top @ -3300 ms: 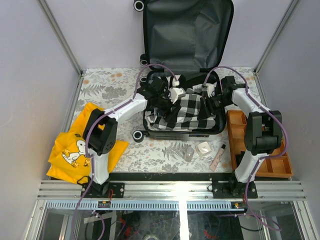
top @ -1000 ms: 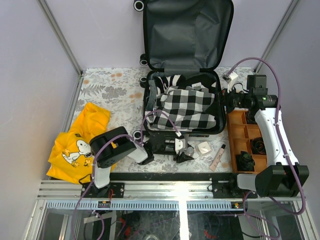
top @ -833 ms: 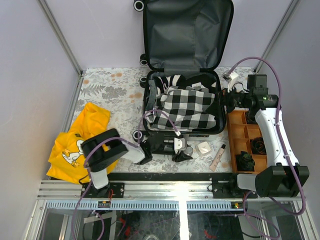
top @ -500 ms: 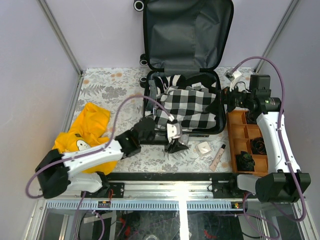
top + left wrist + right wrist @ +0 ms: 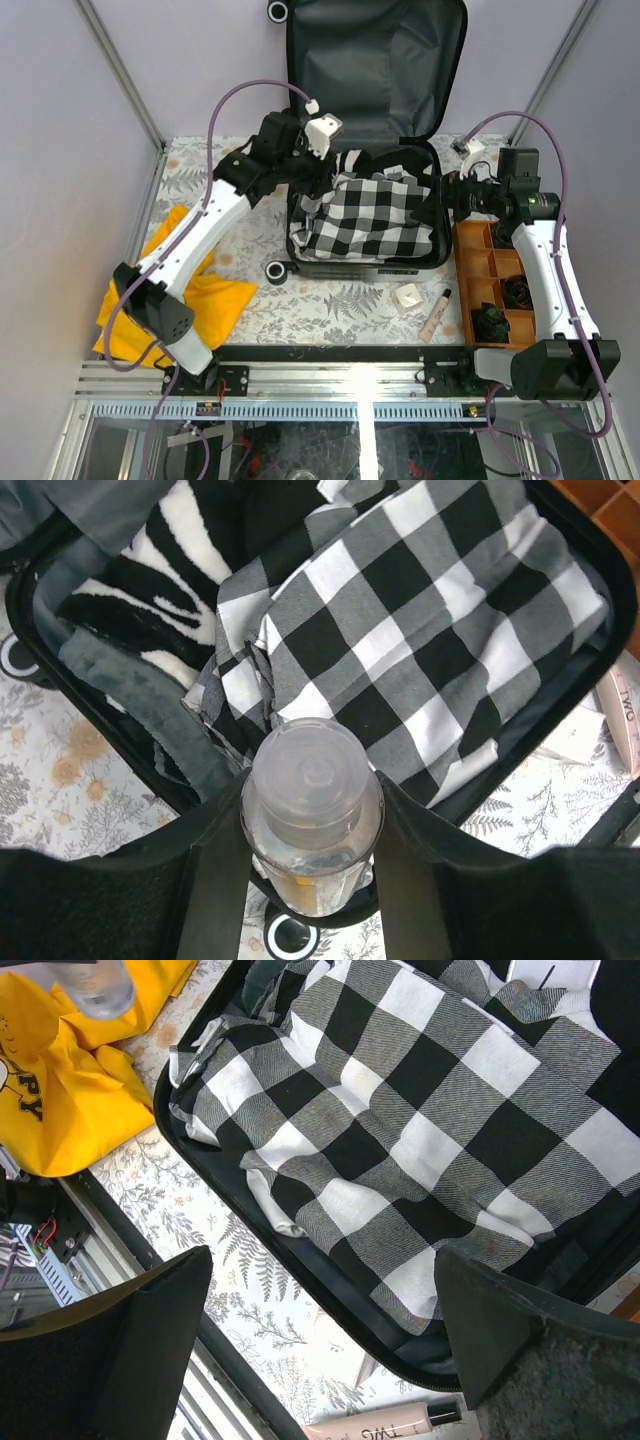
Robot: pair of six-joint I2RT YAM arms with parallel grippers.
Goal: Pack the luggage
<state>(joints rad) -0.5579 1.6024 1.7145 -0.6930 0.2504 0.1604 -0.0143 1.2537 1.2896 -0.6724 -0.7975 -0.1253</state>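
Observation:
I need to lower my left gripper toward the luggage's side nearest the yellow shirt first, to get the clear bottle (image 5: 312, 780) beside the checked cloth (image 5: 375, 215), which fills the middle of the luggage.
The luggage (image 5: 375, 70) lies open, its grey-lined lid raised at the back. Its base holds a black-and-white checked cloth (image 5: 375, 215) and a zebra-striped cloth (image 5: 170, 570). My left gripper (image 5: 306, 172) is over the case's far left corner and is shut on a clear bottle (image 5: 312, 780) with a round cap. The bottle also shows in the right wrist view (image 5: 100, 985). My right gripper (image 5: 440, 200) is open and empty beside the case's right rim (image 5: 316, 1301), above the checked cloth (image 5: 420, 1130).
An orange compartment tray (image 5: 510, 290) stands at the right. A small white box (image 5: 407, 297) and a pink tube (image 5: 438, 313) lie in front of the case. A yellow shirt (image 5: 185, 290) lies at the left, under my left arm.
My left arm has lifted the clear bottle from the table in front of the case and swung it up over the case's far left corner. The right arm has moved up.

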